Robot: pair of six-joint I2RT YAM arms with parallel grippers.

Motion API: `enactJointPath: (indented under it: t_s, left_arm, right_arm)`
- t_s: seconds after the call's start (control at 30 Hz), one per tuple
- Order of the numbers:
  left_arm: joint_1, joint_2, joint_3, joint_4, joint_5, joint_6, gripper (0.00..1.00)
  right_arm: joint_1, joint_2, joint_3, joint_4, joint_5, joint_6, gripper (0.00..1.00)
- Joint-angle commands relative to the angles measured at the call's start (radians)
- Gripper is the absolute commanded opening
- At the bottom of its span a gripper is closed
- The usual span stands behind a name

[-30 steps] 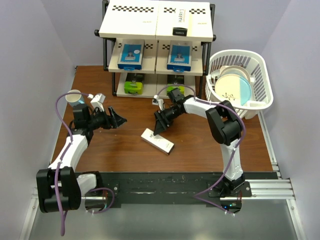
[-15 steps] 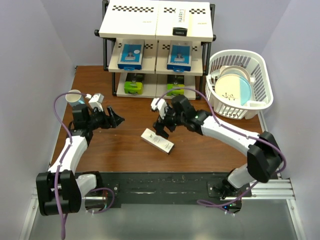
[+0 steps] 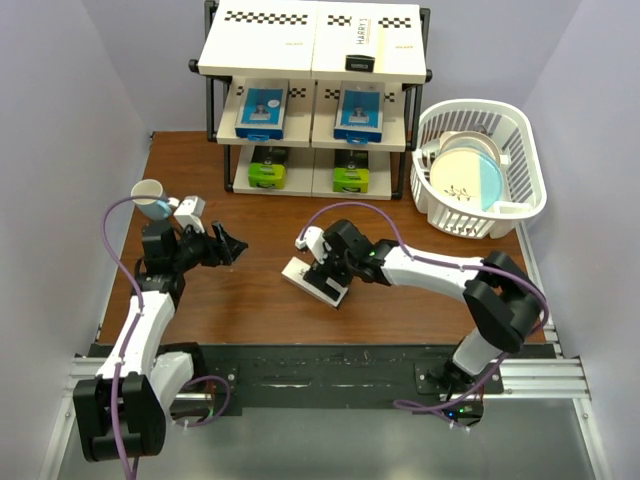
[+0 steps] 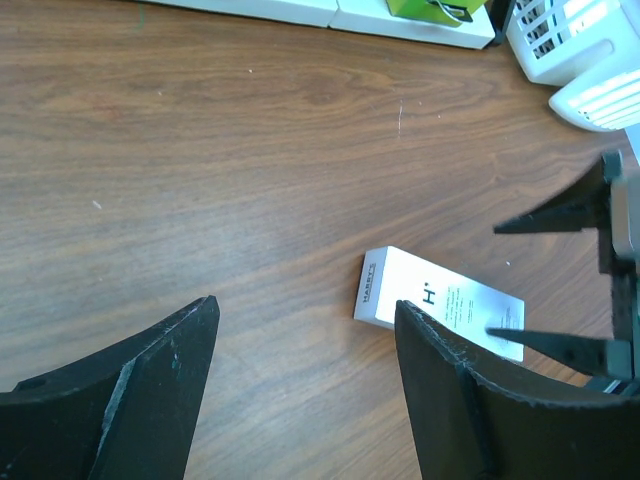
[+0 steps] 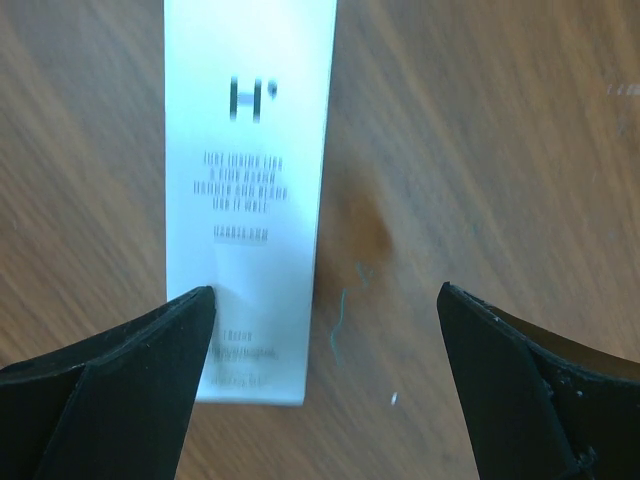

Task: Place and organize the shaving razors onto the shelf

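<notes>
The box has an end marked HARRY'S. I will next move my right gripper toward that end and lower it so that it is astride it.
The shelf stands at the back centre. Its top board holds one white HARRY'S razor box. The middle tier holds two blue-and-white boxes, and the bottom tier holds two black boxes with lime-green ends. A second white HARRY'S box lies flat on the table and shows in the left wrist view and the right wrist view. My right gripper is open low over the box's near end, with one finger above the box and the other above bare wood. My left gripper is open and empty, left of the box.
A white plastic basket holding a white-and-blue plate stands right of the shelf; its corner shows in the left wrist view. A small cup sits at the table's left edge behind my left arm.
My right arm has moved a little toward the front, over the white box on the table. My left arm has drawn slightly back to the left.
</notes>
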Motion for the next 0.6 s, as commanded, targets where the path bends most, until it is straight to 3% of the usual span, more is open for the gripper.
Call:
enactJointPath:
  t_s: [0.0, 0.57]
  left_arm:
    - [0.011, -0.044, -0.026, -0.007, 0.008, 0.020, 0.76]
    - [0.023, -0.056, -0.051, 0.013, 0.010, 0.000, 0.77]
  right_arm:
    - [0.003, 0.070, 0.102, 0.043, -0.050, 0.037, 0.99]
    - [0.048, 0.281, 0.273, 0.004, -0.081, 0.150, 0.97]
